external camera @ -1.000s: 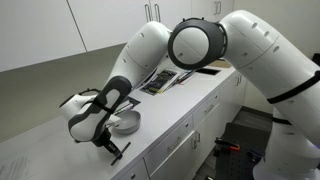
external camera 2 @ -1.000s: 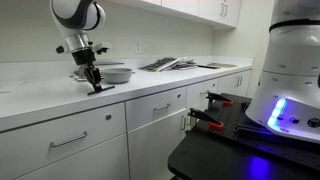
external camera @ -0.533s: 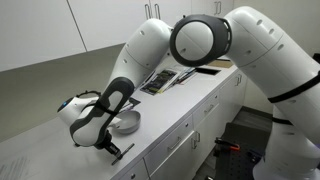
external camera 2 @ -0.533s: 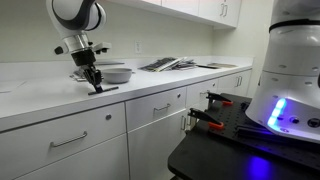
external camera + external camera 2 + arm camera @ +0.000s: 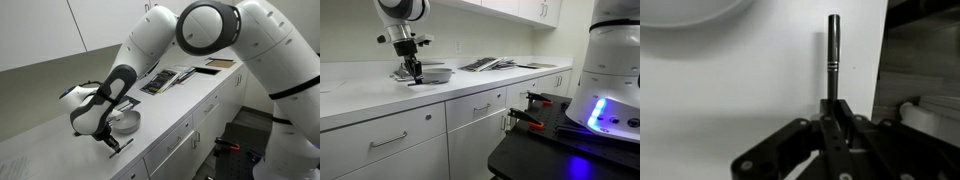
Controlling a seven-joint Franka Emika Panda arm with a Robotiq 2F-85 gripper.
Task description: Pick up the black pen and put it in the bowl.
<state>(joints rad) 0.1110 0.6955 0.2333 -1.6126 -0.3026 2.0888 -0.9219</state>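
Observation:
The pen hangs lower than the bowl's rim, so the gripper should next move up and across until the pen is over the light grey bowl (image 5: 126, 121) (image 5: 688, 7) and let go of it there.
My gripper (image 5: 108, 138) is shut on the black pen (image 5: 120, 144), which sticks out from between the fingers just above the white counter (image 5: 40, 150). In the wrist view the thin black pen (image 5: 832, 50) runs straight up from the closed fingers (image 5: 837, 112) over the counter, near its front edge. The light grey bowl (image 5: 126, 121) sits right beside the gripper. In an exterior view the gripper (image 5: 414, 72) hangs at the bowl's (image 5: 435, 74) near rim. The bowl's rim (image 5: 680, 12) also shows at the top left of the wrist view.
Open magazines (image 5: 165, 78) (image 5: 485, 64) and a book (image 5: 218, 64) lie farther along the counter. The counter's front edge drops to drawers (image 5: 400, 140). Wall cabinets hang above. A black cart (image 5: 550, 140) stands on the floor.
The gripper has lifted the pen off the counter and moved it a little toward the bowl.

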